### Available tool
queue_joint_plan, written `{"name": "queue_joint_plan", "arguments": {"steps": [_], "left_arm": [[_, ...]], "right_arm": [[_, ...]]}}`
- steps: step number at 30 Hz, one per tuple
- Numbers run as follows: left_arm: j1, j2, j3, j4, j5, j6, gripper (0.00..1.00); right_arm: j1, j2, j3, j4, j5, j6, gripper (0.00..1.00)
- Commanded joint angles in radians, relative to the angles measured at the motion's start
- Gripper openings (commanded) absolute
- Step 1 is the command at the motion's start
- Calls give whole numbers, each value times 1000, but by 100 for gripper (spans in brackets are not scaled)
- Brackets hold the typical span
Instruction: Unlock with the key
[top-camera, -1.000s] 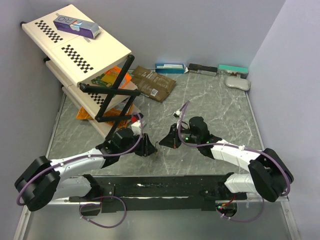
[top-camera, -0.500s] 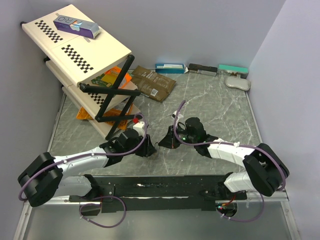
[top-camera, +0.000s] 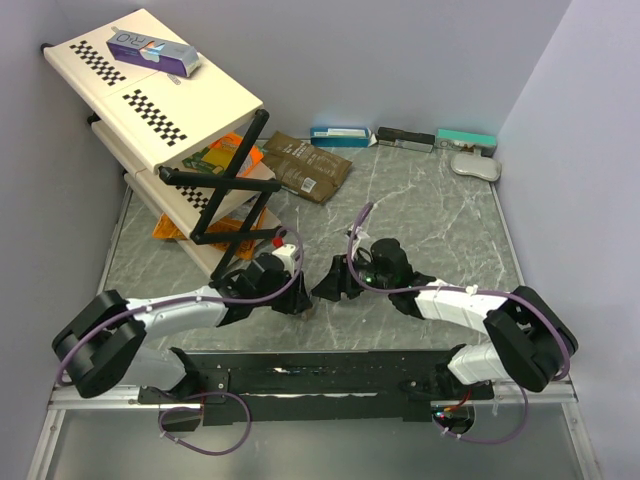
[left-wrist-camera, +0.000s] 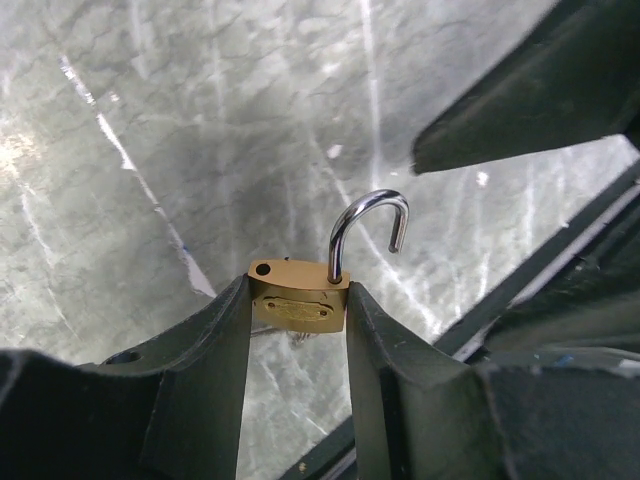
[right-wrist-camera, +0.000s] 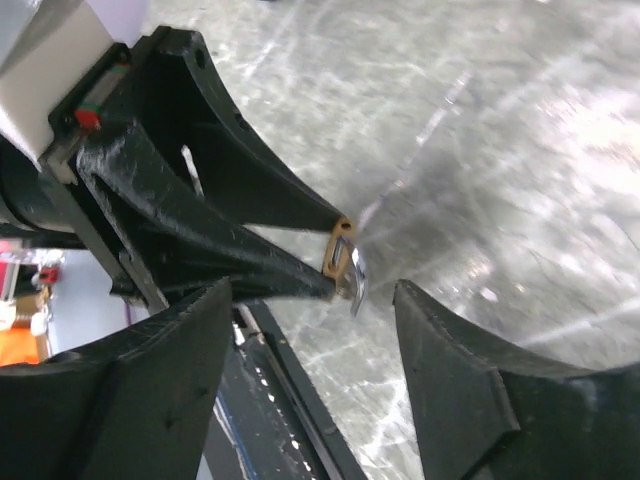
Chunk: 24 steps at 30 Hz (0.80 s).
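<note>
The shackle (left-wrist-camera: 365, 225) is open, so my left gripper should carry the padlock outward, lower it onto the bare tabletop (left-wrist-camera: 91, 204) beside the pale streak and release it.
A small brass padlock (left-wrist-camera: 298, 298) is pinched at its sides by my left gripper (left-wrist-camera: 297, 290), held above the marble tabletop (left-wrist-camera: 200, 120). Its silver shackle (left-wrist-camera: 365, 225) stands swung open, one end free. Only a small bit of metal (left-wrist-camera: 297, 337) shows under the lock body; I cannot tell whether it is the key. In the right wrist view the padlock (right-wrist-camera: 338, 252) sits at the tips of the left fingers (right-wrist-camera: 250, 215). My right gripper (right-wrist-camera: 315, 300) faces it with jaws wide open and nothing between them. From above, both grippers (top-camera: 300, 297) (top-camera: 328, 285) meet mid-table.
A folding shelf rack (top-camera: 170, 110) with a purple box (top-camera: 155, 50) stands at the back left. A brown pouch (top-camera: 305, 165) and several flat boxes (top-camera: 405, 138) lie along the back wall. The black mounting rail (top-camera: 300, 375) runs along the near edge.
My right gripper has gone from shut to wide open, just in front of the padlock. The left arm has shifted slightly right, still holding the lock.
</note>
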Motion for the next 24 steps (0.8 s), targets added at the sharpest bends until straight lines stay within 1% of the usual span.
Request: {"name": "queue_joint_plan", "arguments": {"steps": [1, 2, 5, 12, 15, 20, 24], "left_arm": [[31, 47, 53, -1, 23, 21, 1], [32, 66, 67, -4, 17, 27, 1], [47, 101, 90, -12, 2, 33, 1], [54, 208, 182, -73, -87, 64, 1], [61, 245, 208, -134, -104, 61, 1], [67, 277, 245, -223, -248, 66, 1], [67, 282, 260, -277, -328, 78, 1]], "right_arm": [[-18, -57, -35, 18, 79, 21, 74], [-20, -65, -43, 9, 84, 20, 76], [-26, -97, -64, -2, 114, 15, 78], [-46, -154, -101, -7, 150, 20, 80], [-54, -162, -110, -5, 150, 20, 80], [-71, -166, -123, 1, 153, 24, 80], [-78, -169, -132, 10, 160, 32, 81]]}}
